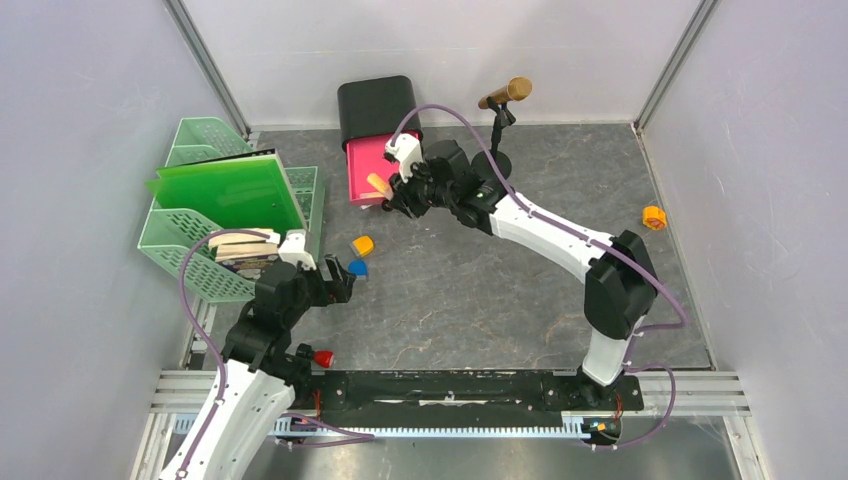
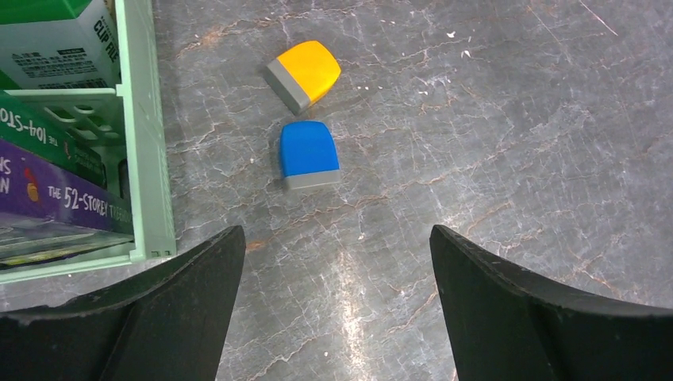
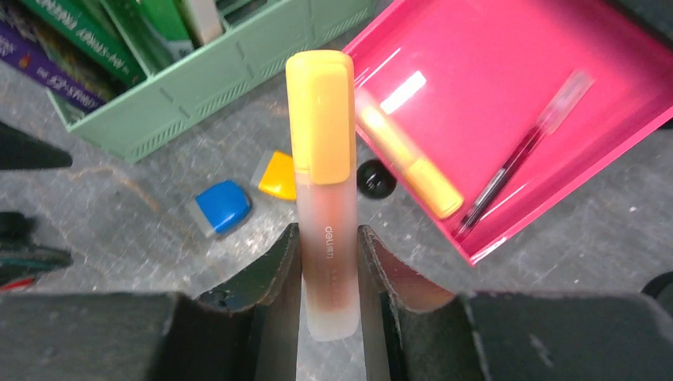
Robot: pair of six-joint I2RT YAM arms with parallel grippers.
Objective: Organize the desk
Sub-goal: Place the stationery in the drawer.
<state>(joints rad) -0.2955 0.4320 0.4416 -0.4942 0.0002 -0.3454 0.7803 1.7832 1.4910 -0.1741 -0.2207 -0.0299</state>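
Observation:
I should move my right gripper outward and down over the bare bottom of the pink drawer to release the highlighter. The drawer's bottom is outward of my gripper and below it.
The desk (image 1: 520,290) is a dark-grey marbled surface. My right gripper (image 3: 329,238) is shut on an orange highlighter (image 3: 324,159) with a yellow cap, held above the desk at the front edge of the open pink drawer (image 3: 508,79). In the top view that highlighter (image 1: 378,185) hangs at the drawer's (image 1: 365,160) front edge. My left gripper (image 2: 335,238) is open over bare desk, with nothing between its fingers. A blue eraser (image 2: 308,152) and a yellow one (image 2: 305,73) lie just ahead of it.
The mint-green tray (image 1: 200,255) with books stands at the left, its wall (image 2: 147,135) close to my left finger. The pink drawer holds another highlighter (image 3: 413,159) and a pen (image 3: 520,155). A black knob (image 3: 375,178) is on the drawer's front. A small orange object (image 1: 654,217) sits far right.

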